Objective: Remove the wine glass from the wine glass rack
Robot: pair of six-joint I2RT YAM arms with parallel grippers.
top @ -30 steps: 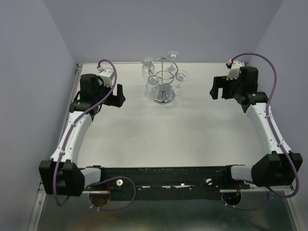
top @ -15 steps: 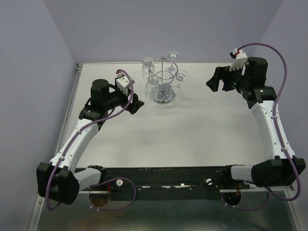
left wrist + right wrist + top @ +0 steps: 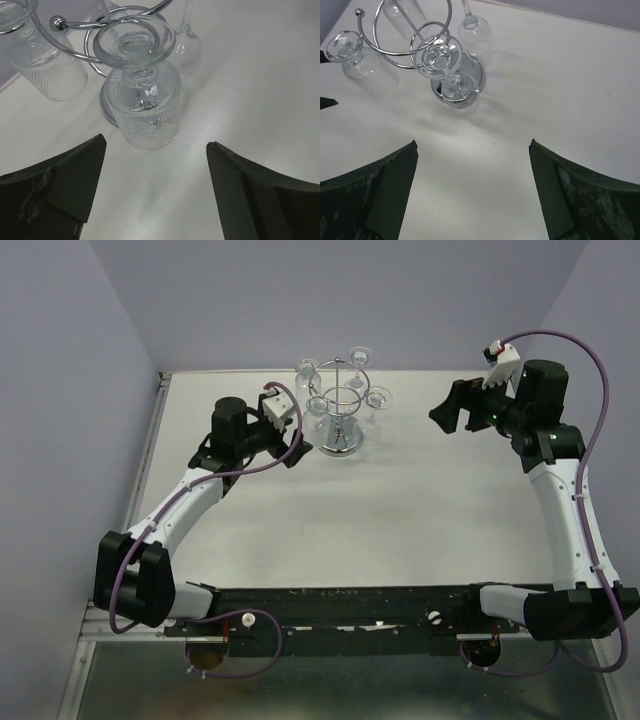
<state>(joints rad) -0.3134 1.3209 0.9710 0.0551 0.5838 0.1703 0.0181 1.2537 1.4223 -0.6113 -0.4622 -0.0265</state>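
My left gripper moves outward toward the rack next until its fingers straddle the nearest wine glass's bowl (image 3: pixel 315 420) (image 3: pixel 144 111), which hangs just beyond its fingers.
The chrome wine glass rack (image 3: pixel 341 430) stands at the back middle of the table, with several clear wine glasses hanging upside down from its wire loops. My left gripper (image 3: pixel 291 450) is open and empty just left of the rack. In the left wrist view the nearest wine glass (image 3: pixel 145 110) hangs by its foot in a loop, just beyond my open left gripper (image 3: pixel 155 150). My right gripper (image 3: pixel 449 416) is open and empty, well to the right of the rack. The right wrist view shows the rack (image 3: pixel 415 47) and a hanging glass (image 3: pixel 461 91) far ahead of that gripper (image 3: pixel 473 143).
A second glass (image 3: pixel 49 72) hangs left of the nearest one and a third (image 3: pixel 188 42) behind it to the right. The rack's round mirrored base (image 3: pixel 475 75) sits on the white table (image 3: pixel 400 510). Purple walls close in the back and sides.
My left arm has swung right and forward, bringing its open gripper close to the rack's left side. My right arm has risen a little and turned toward the rack.
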